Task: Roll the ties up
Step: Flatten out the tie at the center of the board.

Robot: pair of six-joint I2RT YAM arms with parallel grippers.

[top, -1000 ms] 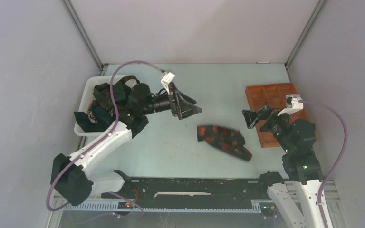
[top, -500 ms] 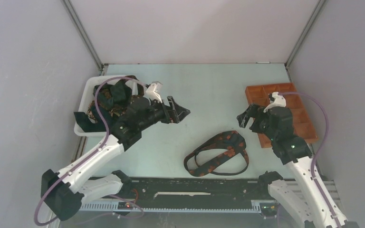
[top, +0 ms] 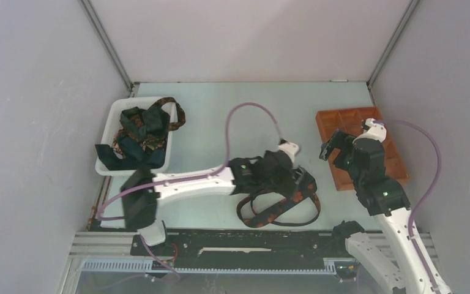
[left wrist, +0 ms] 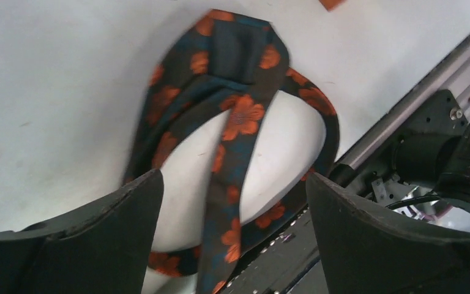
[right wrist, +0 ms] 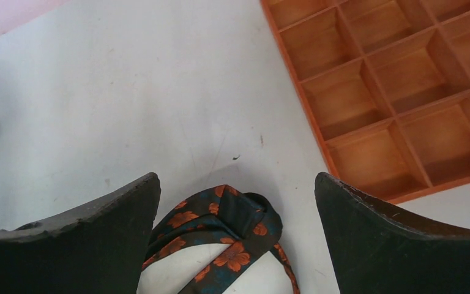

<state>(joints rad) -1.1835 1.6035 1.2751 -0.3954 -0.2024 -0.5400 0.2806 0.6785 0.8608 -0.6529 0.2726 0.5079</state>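
Observation:
My left gripper will next go down, right in the top view and back toward the bar, to the tie's outer loop (top: 317,207) (left wrist: 331,138), where a single piece of the tie lies apart.
A dark tie (top: 279,207) with orange-red flowers lies in loose loops on the table near the front edge. My left gripper (top: 290,174) hovers just above its far end, open and empty. In the left wrist view the tie (left wrist: 242,116) lies spread below the open gripper (left wrist: 232,177). My right gripper (top: 333,147) is open and empty, to the right of the tie by the tray's left edge. The right wrist view shows the tie's folded end (right wrist: 235,214) just below its gripper (right wrist: 235,179). Several more ties (top: 139,130) are heaped in the white bin.
The white bin (top: 111,116) stands at the left. The orange-brown compartment tray (top: 379,160) lies at the right, also seen in the right wrist view (right wrist: 398,92). A black rail (top: 245,242) runs along the front edge, close to the tie's loops.
My left arm has swung from the bin to the centre, over the tie. The tie, bunched a second ago, now lies in open loops. My right gripper has shifted slightly right.

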